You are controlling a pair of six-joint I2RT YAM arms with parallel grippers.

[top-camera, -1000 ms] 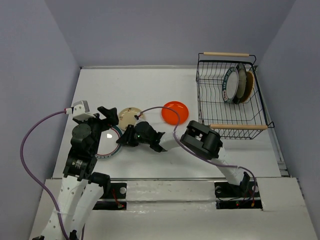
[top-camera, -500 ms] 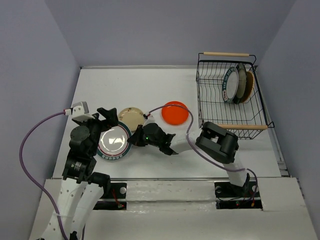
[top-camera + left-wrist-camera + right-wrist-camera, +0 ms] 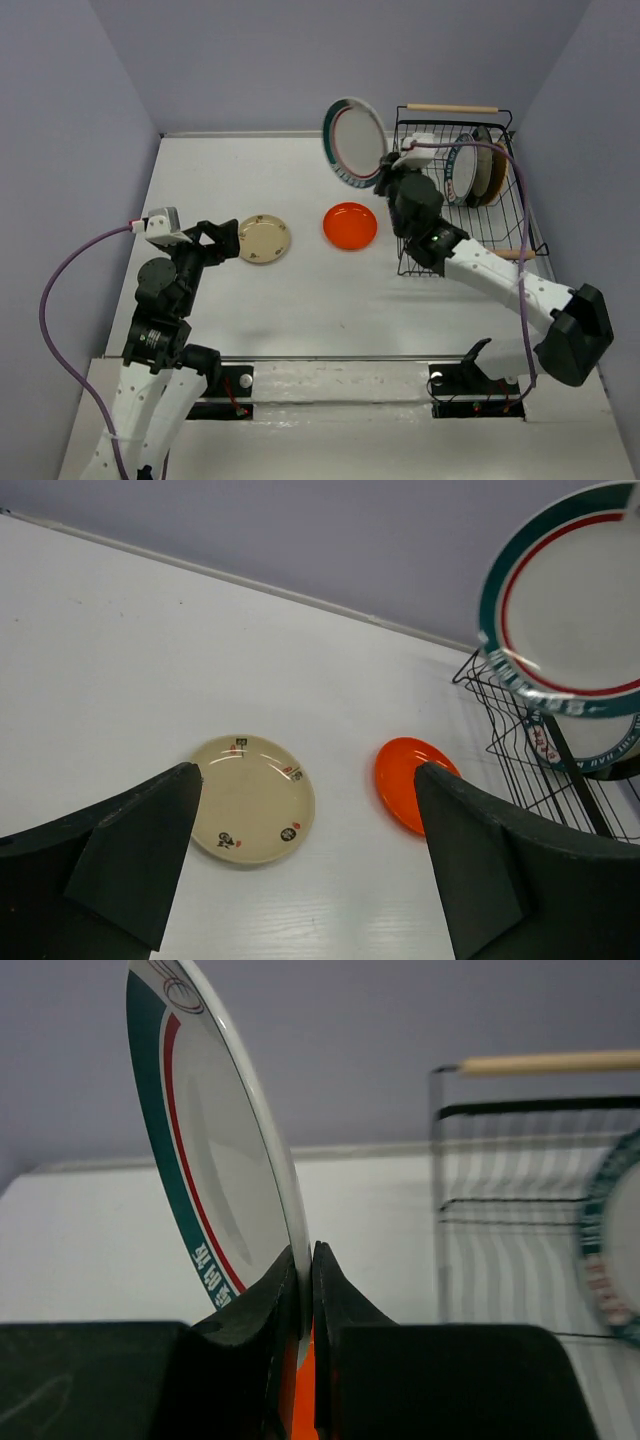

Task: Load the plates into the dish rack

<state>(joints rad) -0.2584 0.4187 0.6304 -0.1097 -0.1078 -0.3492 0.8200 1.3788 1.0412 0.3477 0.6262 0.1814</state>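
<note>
The gap beside the plate's dark-blue rim [image 3: 461, 170] is below my right gripper, to the right in the top view, so it needs to move over the rack and down to release.
My right gripper [image 3: 384, 176] is shut on the bottom edge of the white plate with the teal-pink rim [image 3: 355, 142], [image 3: 205, 1150]. It holds the plate upright in the air just left of the dish rack [image 3: 478, 254]. In the right wrist view the fingers [image 3: 285, 1290] pinch the plate's rim. In the rack stand a white plate with a dark-blue rim [image 3: 461, 170] and two darker ones [image 3: 491, 165] behind it. The small beige plate [image 3: 264, 238], [image 3: 252, 798] and the small orange-red plate [image 3: 350, 225], [image 3: 400, 782] lie flat on the table. My left gripper [image 3: 216, 240], [image 3: 308, 776] hangs open beside the beige plate.
The rack [image 3: 540, 1150] has wooden bar handles at back [image 3: 452, 108] and front. The white table ends at grey walls behind and on both sides. The right arm's elbow [image 3: 575, 330] hangs over the near right table edge.
The right gripper has lifted the teal-rimmed plate off the table near the left gripper and carried it up and right to the rack's side. The left arm has hardly moved.
</note>
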